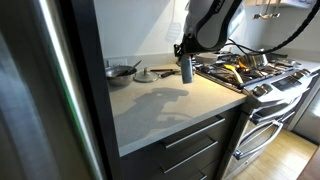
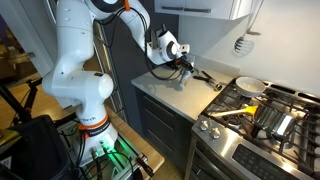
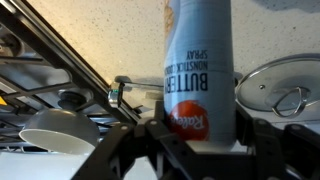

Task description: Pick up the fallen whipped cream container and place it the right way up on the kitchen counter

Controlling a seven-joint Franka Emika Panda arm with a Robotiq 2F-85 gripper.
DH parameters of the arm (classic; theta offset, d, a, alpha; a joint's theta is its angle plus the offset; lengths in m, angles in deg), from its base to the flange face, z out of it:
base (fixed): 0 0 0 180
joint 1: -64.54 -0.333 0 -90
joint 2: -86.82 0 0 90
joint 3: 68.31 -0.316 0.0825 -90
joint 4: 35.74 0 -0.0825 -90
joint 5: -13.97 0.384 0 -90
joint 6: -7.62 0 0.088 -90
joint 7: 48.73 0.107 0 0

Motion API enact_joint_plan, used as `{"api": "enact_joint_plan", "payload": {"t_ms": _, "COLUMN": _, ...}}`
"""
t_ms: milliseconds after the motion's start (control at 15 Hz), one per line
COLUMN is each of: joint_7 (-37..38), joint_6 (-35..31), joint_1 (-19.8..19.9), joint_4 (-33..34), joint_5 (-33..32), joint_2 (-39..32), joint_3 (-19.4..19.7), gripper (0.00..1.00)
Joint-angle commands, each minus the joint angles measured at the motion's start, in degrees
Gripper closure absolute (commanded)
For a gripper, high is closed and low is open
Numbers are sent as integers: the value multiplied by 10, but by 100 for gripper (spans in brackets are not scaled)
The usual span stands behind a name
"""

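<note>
The upright can will next go down in the robot's gripper until its raised base touches the bare counter [image 1: 186, 92] beside the stove, below the gripper. The gripper will then let go of the can.
The cooking spray container [image 1: 186, 70] is a slim grey can with a red logo. It stands upright, close to or on the light beige kitchen counter [image 1: 160, 110], near the stove's edge. My gripper [image 1: 186, 56] is shut on it from above, a finger on each side. In the wrist view the can [image 3: 200, 60] fills the middle between my fingers [image 3: 198, 135], and its label reads upside down. It also shows in an exterior view [image 2: 183, 72] under my gripper [image 2: 178, 62], above the counter [image 2: 165, 92].
A steel gas stove [image 1: 250, 72] lies right beside the can, with a white bowl [image 2: 250, 87] on a back burner. A round lid [image 1: 146, 74] and a steel bowl [image 1: 120, 72] sit at the counter's back. The wrist view shows a lid [image 3: 285, 90] and the white bowl [image 3: 55, 130].
</note>
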Motion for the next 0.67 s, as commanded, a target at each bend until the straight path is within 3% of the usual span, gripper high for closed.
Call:
{"api": "enact_joint_plan", "payload": {"t_ms": 0, "joint_7": 50, "joint_6": -49, "joint_1": -63, "joint_4": -28, "joint_5": 1, "joint_2": -25, "joint_3": 59, "gripper": 62}}
{"api": "enact_joint_plan", "payload": {"t_ms": 333, "joint_7": 88, "joint_6": -115, "joint_1": -140, "joint_4": -47, "joint_5": 21, "joint_2": -87, "joint_3": 137, "gripper": 62}}
{"api": "enact_joint_plan", "payload": {"t_ms": 533, "joint_7": 108, "joint_6": -151, "joint_1": -164, "joint_4": -57, "joint_5": 39, "joint_2": -123, "joint_3": 158, "gripper": 62}}
{"api": "enact_joint_plan", "payload": {"t_ms": 600, "joint_7": 25, "joint_6": -165, "joint_1": -161, "joint_4": -67, "joint_5": 132, "joint_2": -127, "joint_3": 137, "gripper": 62}}
